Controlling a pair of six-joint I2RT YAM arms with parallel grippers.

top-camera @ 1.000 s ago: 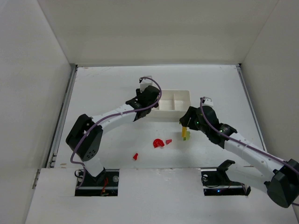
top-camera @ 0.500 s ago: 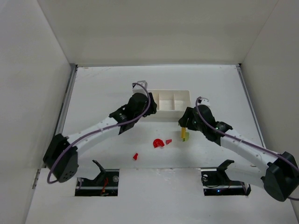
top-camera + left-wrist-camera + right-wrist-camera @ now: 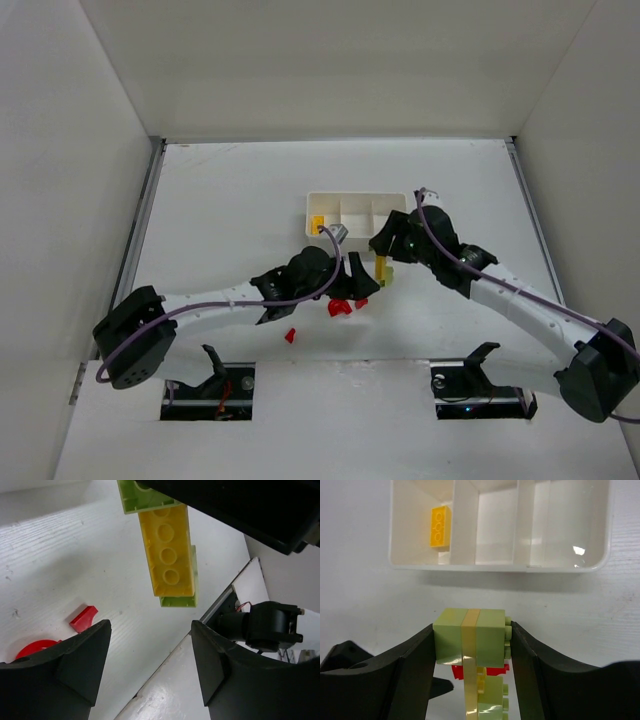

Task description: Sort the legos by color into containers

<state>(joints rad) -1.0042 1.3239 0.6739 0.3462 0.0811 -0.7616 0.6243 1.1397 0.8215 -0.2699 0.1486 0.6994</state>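
Observation:
This part of the hanging stack stays bare below the right gripper. My left gripper needs to move in toward the stack next and close its fingers across the yellow lego.
The white tray holds a yellow brick in its left compartment. My right gripper is shut on a stack of yellow-green and yellow legos, held just in front of the tray; the stack hangs below the right gripper. My left gripper stands open and holds nothing, right beside that stack. A red half-disc and a red wedge lie under it. Another red wedge lies farther left.
The tray's middle and right compartments show nothing inside. White walls stand on both sides and at the back. The two arms' wrists are close together near the tray's front. The table's near edge lies some way in front of the left fingers.
The left arm swung from the tray's left end down to the red pieces and its jaws opened; a yellow brick now lies in the left compartment. The right gripper carried its stack slightly toward the tray.

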